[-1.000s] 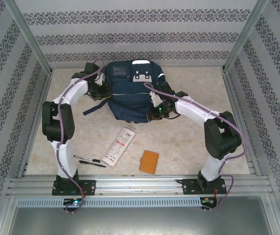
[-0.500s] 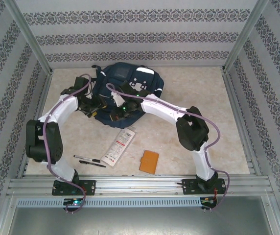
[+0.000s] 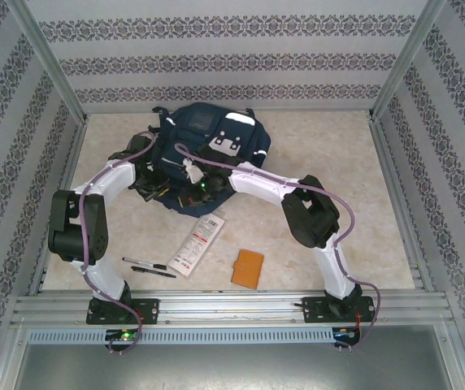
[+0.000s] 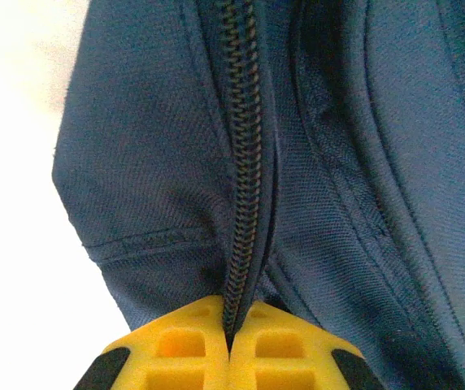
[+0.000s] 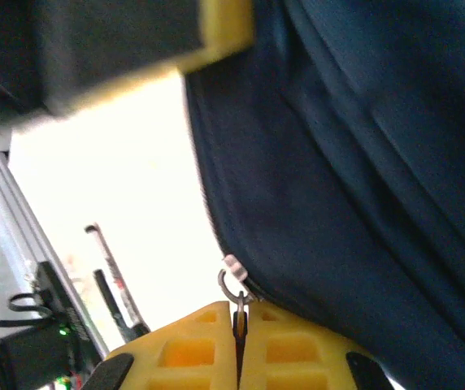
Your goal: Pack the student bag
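Note:
The right gripper draws the zip pull to the bag's side edge (image 3: 258, 158), away from the left gripper holding the track, and releases it next.
The student bag (image 3: 216, 142), navy with white patches, lies at the back centre of the table. My left gripper (image 3: 158, 175) is at its near-left edge. In the left wrist view its yellow jaws (image 4: 231, 329) are shut on the bag's zipper track (image 4: 241, 162) and the fabric fold beside it. My right gripper (image 3: 198, 185) is at the bag's near edge, close to the left one. In the right wrist view its jaws (image 5: 238, 321) are shut on the metal zip pull (image 5: 234, 286) of the navy bag (image 5: 354, 162).
On the marble table in front of the bag lie a white packet (image 3: 198, 242), one light pen, one black pen (image 3: 148, 268) and a tan wallet (image 3: 248, 268). The pens (image 5: 115, 284) also appear past the right jaws. Patterned walls and metal posts enclose the table.
The right arm swept left along the bag's near edge with the zip pull held. The left gripper opened, then shut on the zipper edge. The bag shifted slightly left.

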